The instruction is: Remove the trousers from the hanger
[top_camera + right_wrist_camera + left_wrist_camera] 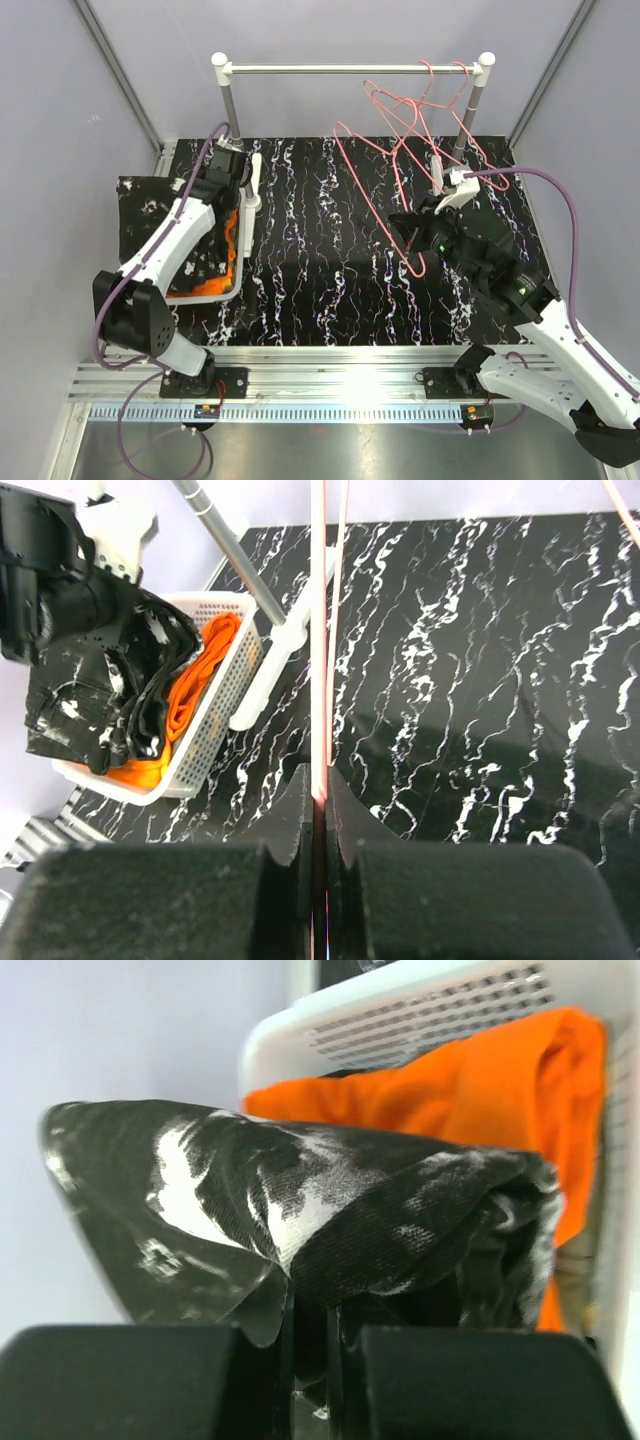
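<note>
I will move my right gripper outward toward the rail next and release the hanger's thin pink bar, because the wire hanger is empty and slants away from the rail.
The black trousers with white splashes (300, 1210) hang over the white basket (243, 235) at the left, draped past its left side (150, 215). My left gripper (312, 1360) is shut on a fold of them, above the basket (210, 185). The plain orange trousers (500, 1090) lie in the basket beneath them (205, 287). The camouflage trousers are out of view. My right gripper (317, 790) is shut on the thin pink bar of an empty wire hanger (318, 630) above the table's right half (408, 228).
A rail on two posts (350, 69) stands at the back, with pink wire hangers (420, 110) hooked near its right end. The table top (320, 280) is black with white marbling. The basket also shows in the right wrist view (215, 710).
</note>
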### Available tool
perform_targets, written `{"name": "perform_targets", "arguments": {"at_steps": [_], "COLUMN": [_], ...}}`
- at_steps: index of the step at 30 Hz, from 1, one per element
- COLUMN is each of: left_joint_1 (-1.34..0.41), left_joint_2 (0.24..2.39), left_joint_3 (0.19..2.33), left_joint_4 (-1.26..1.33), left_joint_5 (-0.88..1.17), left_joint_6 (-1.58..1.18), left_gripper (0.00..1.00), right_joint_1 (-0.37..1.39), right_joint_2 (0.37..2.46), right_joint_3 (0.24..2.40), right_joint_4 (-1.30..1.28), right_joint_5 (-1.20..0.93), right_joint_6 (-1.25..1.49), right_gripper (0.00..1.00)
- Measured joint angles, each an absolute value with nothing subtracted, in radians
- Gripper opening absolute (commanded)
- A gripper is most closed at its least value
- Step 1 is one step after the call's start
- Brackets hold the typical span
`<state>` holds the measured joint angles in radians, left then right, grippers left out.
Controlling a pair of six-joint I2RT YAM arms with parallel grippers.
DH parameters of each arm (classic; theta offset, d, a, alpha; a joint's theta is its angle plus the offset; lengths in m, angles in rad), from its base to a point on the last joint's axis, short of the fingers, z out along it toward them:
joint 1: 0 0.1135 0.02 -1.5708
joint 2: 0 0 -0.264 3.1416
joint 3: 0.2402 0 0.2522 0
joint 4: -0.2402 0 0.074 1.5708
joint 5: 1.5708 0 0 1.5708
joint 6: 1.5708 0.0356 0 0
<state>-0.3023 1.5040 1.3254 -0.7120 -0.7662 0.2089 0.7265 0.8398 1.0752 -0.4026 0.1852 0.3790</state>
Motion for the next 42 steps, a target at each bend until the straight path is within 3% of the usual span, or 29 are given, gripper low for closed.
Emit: {"name": "perform_targets", "arguments": {"at_steps": [4, 6, 7, 10, 11, 13, 14, 19, 23, 28, 32, 42], "left_joint_1": [-0.221, -0.180, -0.167, -0.161, -0.165, -0.170, -0.171, -0.162, -0.046, 0.142, 0.194, 0.205], "left_joint_2": [1.539, 1.547, 1.552, 1.558, 1.556, 1.538, 1.519, 1.316, 1.184, 1.311, 1.464, 1.301], "left_joint_3": [1.391, 1.421, 1.437, 1.465, 1.472, 1.475, 1.475, 1.428, 1.402, 1.372, 1.196, 0.856], "left_joint_4": [-0.725, -0.740, -0.754, -0.772, -0.772, -0.765, -0.765, -0.699, -0.668, -0.681, -0.662, -0.332], "left_joint_5": [-0.614, -0.549, -0.526, -0.464, -0.437, -0.370, -0.339, -0.246, -0.237, -0.226, -0.184, -0.131], "left_joint_6": [0.157, 0.129, 0.117, 0.087, 0.075, 0.052, 0.046, -0.036, -0.149, -0.336, -0.450, -0.637], "left_gripper": [0.00, 0.08, 0.22, 0.49, 0.65, 0.84, 0.99, 0.99, 0.99, 0.99, 0.99, 0.99], "right_joint_1": [0.727, 0.727, 0.727, 0.727, 0.727, 0.727, 0.727, 0.727, 0.727, 0.725, 0.692, 0.483], "right_joint_2": [0.831, 0.831, 0.832, 0.834, 0.837, 0.847, 0.854, 0.894, 0.942, 1.026, 1.149, 1.332], "right_joint_3": [1.075, 1.075, 1.075, 1.075, 1.076, 1.081, 1.086, 1.119, 1.146, 1.192, 1.304, 1.480], "right_joint_4": [-0.403, -0.405, -0.406, -0.411, -0.413, -0.423, -0.430, -0.456, -0.453, -0.436, -0.430, -0.387], "right_joint_5": [0.204, 0.212, 0.218, 0.226, 0.228, 0.235, 0.244, 0.296, 0.343, 0.385, 0.401, 0.296], "right_joint_6": [0.361, 0.355, 0.352, 0.345, 0.342, 0.335, 0.332, 0.297, 0.251, 0.190, 0.172, 0.207], "right_gripper": [0.00, 0.00, 0.00, 0.00, 0.00, 0.00, 0.00, 0.00, 0.00, 0.00, 0.00, 0.00]}}
